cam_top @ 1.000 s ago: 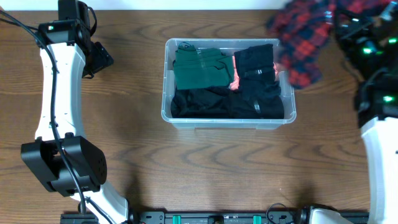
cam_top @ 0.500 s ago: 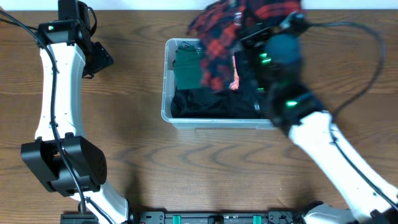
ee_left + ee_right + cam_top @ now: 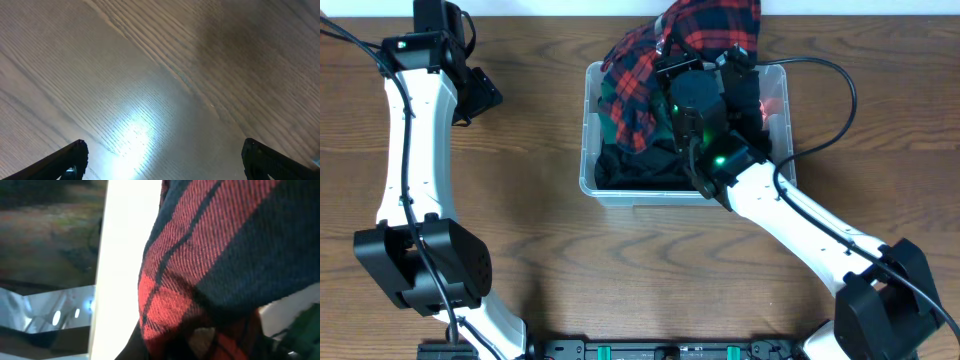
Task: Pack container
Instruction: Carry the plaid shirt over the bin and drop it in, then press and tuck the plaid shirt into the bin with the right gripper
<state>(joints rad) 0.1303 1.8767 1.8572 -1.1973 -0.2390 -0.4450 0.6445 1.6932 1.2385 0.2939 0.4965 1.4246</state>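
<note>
My right gripper is holding the shirt and will next draw back and down over the black clothes (image 3: 640,170) to let go of it, because the cloth of the plaid shirt (image 3: 640,70) reaches past the container's back edge.
The clear plastic container (image 3: 592,185) stands at the table's middle, holding black clothes (image 3: 640,170), a green garment (image 3: 611,112) and something pink-orange at its right. My right gripper (image 3: 692,60) is over the container's back half, shut on a red and navy plaid shirt (image 3: 640,70) that drapes over the bin's back-left part. In the right wrist view the plaid shirt (image 3: 220,255) fills the middle and right of the frame and hides most of the fingers. My left gripper (image 3: 480,95) is open and empty, far left of the container, over bare wood (image 3: 160,90).
The right arm (image 3: 790,215) reaches diagonally from the front right across the container's right front corner. The left arm (image 3: 405,150) runs along the table's left side. The table's back edge lies just behind the container.
My right arm has swung the plaid shirt from the back right corner leftward to above the container, and it now drapes into the bin. The left arm has not moved.
</note>
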